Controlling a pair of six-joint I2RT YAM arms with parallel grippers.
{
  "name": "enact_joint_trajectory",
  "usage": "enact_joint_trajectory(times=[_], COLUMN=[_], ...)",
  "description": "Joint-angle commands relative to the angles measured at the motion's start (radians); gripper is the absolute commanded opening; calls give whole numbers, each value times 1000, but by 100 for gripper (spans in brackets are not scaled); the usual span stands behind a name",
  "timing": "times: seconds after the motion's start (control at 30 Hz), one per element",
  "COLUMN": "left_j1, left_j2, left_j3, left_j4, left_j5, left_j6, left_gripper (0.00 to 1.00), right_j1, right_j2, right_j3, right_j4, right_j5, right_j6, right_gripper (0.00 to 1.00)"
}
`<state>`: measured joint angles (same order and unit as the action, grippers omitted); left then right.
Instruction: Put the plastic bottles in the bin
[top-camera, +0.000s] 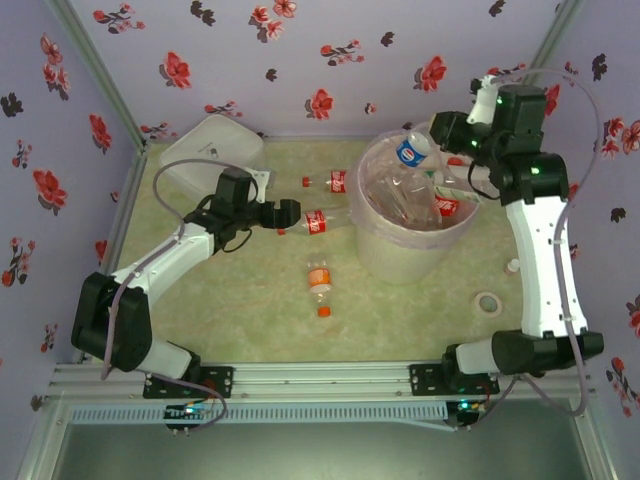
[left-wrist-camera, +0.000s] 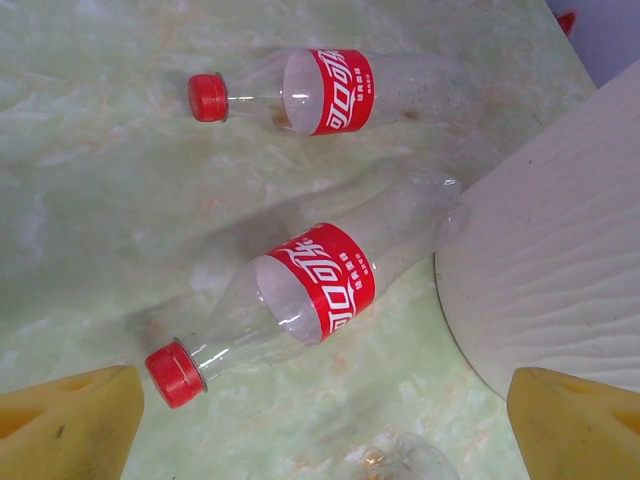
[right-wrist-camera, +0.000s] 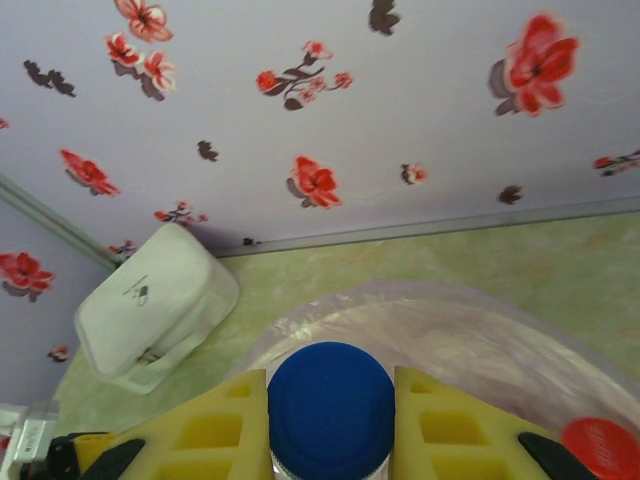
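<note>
The bottle's body already hangs inside the bin's rim, so the robot's right gripper will next move down and farther in over the bin's opening (right-wrist-camera: 455, 355) and let go of the blue-capped bottle (right-wrist-camera: 330, 410).
My left gripper (top-camera: 287, 212) hangs open just left of a clear plastic bottle with a red label (top-camera: 318, 222) that lies on the table against the bin (top-camera: 372, 255). In the left wrist view that bottle (left-wrist-camera: 300, 295) lies ahead of the spread yellow fingers (left-wrist-camera: 70, 430), cap toward me. A second red-label bottle (top-camera: 330, 182) lies farther back. An orange-cap bottle (top-camera: 319, 282) lies nearer the front. My right gripper (top-camera: 440, 135) is shut on a blue-capped bottle (right-wrist-camera: 330, 410) above the bin's far rim (right-wrist-camera: 450, 320). Several bottles lie inside the bin.
A white rounded case (top-camera: 210, 150) sits at the back left by the wall. A tape roll (top-camera: 487, 302) and a small white cap (top-camera: 512, 265) lie right of the bin. Flowered walls close in the back and sides.
</note>
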<state>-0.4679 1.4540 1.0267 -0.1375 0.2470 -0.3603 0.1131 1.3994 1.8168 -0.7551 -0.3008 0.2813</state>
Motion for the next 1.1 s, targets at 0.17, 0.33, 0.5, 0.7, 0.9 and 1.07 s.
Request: enact_joint_trajectory(times=[0.17,0.33,0.5,0.7,0.9,1.07], left_j1=[-7,-6,-6,-6,-6,-6], left_j2=[-1,0,17,23,36,50], left_j3=[27,29,47,61,61,71], left_j4=[-18,-30,-59,-75,-67,-67], left_j5=[12,10,4,2,2,4], left_j6=[-3,9,30,52,56,61], left_gripper=[94,94,94,95,95,95], right_j1=[53,58,21,16,14,11], right_j2=[138,179,190,149,114,41], right_j3=[-7,-24,-48,140,317,240], right_j4=[14,-110,-163,-259,-439,-520], right_j5=[-31,20,30,119,326,441], right_j6=[-1,-3,15,-35,-125,-143], right_gripper=[0,0,27,79,81,64])
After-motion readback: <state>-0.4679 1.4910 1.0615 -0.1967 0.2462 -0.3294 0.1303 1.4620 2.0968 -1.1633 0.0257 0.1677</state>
